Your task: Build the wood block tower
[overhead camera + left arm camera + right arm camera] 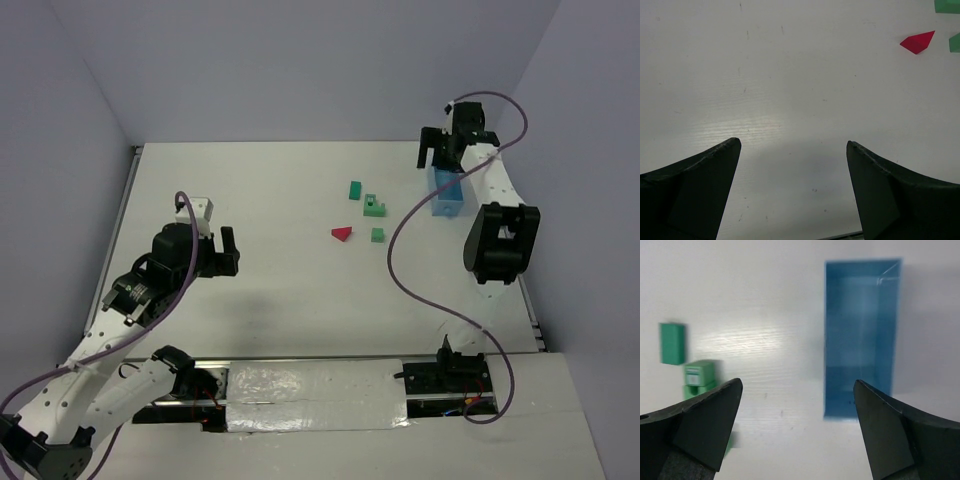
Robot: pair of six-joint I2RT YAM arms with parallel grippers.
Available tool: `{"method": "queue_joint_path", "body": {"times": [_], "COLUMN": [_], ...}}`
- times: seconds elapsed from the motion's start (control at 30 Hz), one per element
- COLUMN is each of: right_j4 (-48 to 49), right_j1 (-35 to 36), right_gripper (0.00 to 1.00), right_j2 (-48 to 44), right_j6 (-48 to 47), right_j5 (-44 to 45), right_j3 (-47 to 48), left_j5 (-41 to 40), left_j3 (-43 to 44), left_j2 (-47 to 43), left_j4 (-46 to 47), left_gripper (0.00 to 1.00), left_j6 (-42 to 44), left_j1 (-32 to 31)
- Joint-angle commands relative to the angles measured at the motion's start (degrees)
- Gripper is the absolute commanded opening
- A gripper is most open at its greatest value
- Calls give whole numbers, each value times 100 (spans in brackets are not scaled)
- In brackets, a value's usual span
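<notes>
The right gripper moves back, to the left in the top view, and down over the small green block next. That block lies clear of the others, nearer my base.
The wood blocks lie loose on the white table right of centre: a green rectangular block (pixel 354 189), a green notched block (pixel 373 205), a small green block (pixel 377 235) and a red triangular block (pixel 342 233). None is stacked. My left gripper (pixel 231 252) is open and empty, well left of the blocks; its wrist view (pixel 792 143) shows the red triangle (pixel 917 42) far off at the upper right. My right gripper (pixel 446 156) is open and empty above the table's back right; its wrist view (pixel 797 382) shows the rectangular block (pixel 672 343) and notched block (pixel 700 376) to its left.
A light blue plastic box (pixel 447 193) lies open and empty just under my right gripper, right of the blocks, and also shows in the right wrist view (pixel 829 340). Grey walls close the table at back and sides. A purple cable loops over the table's right part (pixel 400 270).
</notes>
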Motion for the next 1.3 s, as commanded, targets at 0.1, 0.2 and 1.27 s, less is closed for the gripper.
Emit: {"method": "queue_joint_path", "body": {"times": [0.1,0.2,1.27], "right_j4": [307,2381,1741], "right_j1": [1304,1315,2597], "right_gripper": [100,100,42], "right_j2": [-2752,-3922,-1291], "right_j6": [1686,1892,1505], "right_j5": [1860,-927,1544], "right_j3": [-947,-2895,-3630], "left_j5": [-104,-148,-236], "left_j3": [25,34,51], "left_j2": [18,-9,88], "left_j4": [187,169,134], "left_gripper": [100,99,100], "left_j6": [86,86,68], "left_j1": [-24,-24,-41]}}
